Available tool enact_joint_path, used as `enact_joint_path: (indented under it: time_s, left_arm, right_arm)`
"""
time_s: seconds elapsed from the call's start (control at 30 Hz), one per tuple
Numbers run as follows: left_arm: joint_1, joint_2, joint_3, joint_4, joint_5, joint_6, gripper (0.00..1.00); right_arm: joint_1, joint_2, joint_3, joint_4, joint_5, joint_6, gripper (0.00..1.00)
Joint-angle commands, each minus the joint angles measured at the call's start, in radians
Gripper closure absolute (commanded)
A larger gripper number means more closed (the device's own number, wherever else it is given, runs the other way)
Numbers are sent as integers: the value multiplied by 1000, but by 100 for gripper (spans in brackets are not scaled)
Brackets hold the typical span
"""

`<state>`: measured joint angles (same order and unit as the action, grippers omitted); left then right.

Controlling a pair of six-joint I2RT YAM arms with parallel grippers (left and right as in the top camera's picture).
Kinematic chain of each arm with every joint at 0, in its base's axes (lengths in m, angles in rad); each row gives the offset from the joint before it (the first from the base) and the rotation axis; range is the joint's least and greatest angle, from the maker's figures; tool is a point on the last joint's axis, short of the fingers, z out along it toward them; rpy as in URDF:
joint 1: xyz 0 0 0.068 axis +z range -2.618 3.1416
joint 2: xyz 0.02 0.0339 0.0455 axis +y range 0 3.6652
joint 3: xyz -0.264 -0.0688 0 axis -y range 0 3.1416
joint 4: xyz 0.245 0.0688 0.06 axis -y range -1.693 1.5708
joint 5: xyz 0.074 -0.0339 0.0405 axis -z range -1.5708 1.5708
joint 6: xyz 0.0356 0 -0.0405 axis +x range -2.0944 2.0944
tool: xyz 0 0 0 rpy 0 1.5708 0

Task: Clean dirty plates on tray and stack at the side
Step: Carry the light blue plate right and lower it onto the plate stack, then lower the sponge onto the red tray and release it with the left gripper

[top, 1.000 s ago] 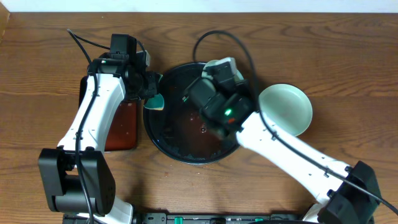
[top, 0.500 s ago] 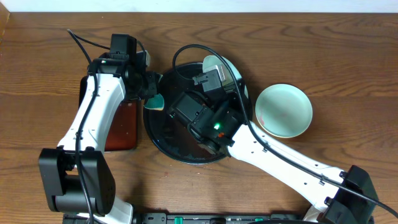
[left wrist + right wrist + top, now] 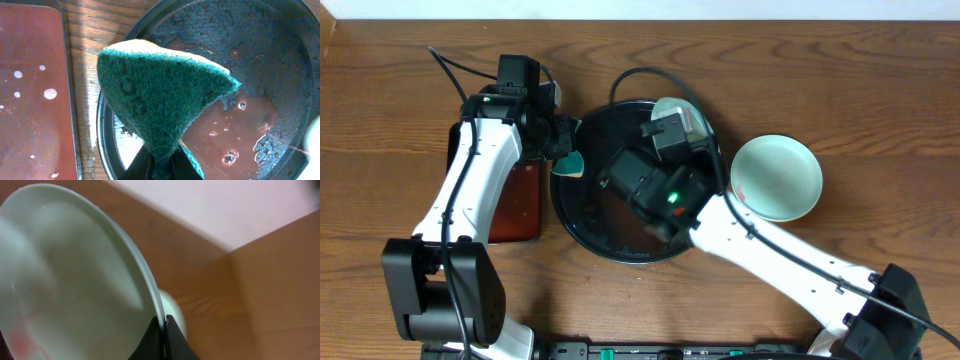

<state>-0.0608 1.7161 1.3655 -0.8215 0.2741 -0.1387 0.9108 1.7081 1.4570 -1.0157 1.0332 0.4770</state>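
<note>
My right gripper swings over and turns its tilted plate level next. Then it lowers the plate onto the second mint plate beside the tray.
The round black tray (image 3: 582, 222) holds a film of reddish-brown liquid (image 3: 235, 120). My right gripper (image 3: 164, 326) is shut on the rim of a pale mint plate (image 3: 75, 280) with a faint red smear, held tilted on edge. In the overhead view this plate (image 3: 667, 105) shows over the tray's far rim, under my right gripper (image 3: 675, 126). A second mint plate (image 3: 777, 177) lies on the table to the right of the tray. My left gripper (image 3: 160, 167) is shut on a green sponge (image 3: 160, 95) above the tray's left rim (image 3: 570, 162). The yellow plate is out of view.
A rectangular dark reddish tray (image 3: 515, 200) with wet droplets lies left of the black tray, under my left arm; it also shows in the left wrist view (image 3: 30, 90). My right arm crosses the front right of the table. Cables loop over the far side.
My right arm has moved only slightly over the tray, and the held mint plate still shows at the far rim. My left arm and the sponge have not moved.
</note>
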Motion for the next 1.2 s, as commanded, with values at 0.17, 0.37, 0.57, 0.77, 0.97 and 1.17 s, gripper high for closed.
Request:
enact_joint_path:
  time_s: [0.17, 0.37, 0.57, 0.77, 0.97, 1.17]
  left_arm:
    - [1, 5, -7, 0, -24, -13, 93]
    - [1, 5, -7, 0, -26, -13, 93]
    - [1, 5, -7, 0, -26, -13, 93]
    - [8, -7, 13, -30, -39, -13, 93]
    - [60, -76, 46, -106, -130, -12, 93]
    - [153, -156, 46, -166, -245, 3, 92]
  right_arm:
    - [-313, -74, 3, -2, -724, -72, 99]
    - [-623, -92, -1, -74, -940, -135, 99]
    - [-853, -91, -80, -84, -938, -135, 99]
    - [-959, -90, -230, 27, -946, -135, 99]
    - [-961, -86, -344, 156, -963, -134, 64]
    - [-960, -87, -325, 145, -969, -135, 21]
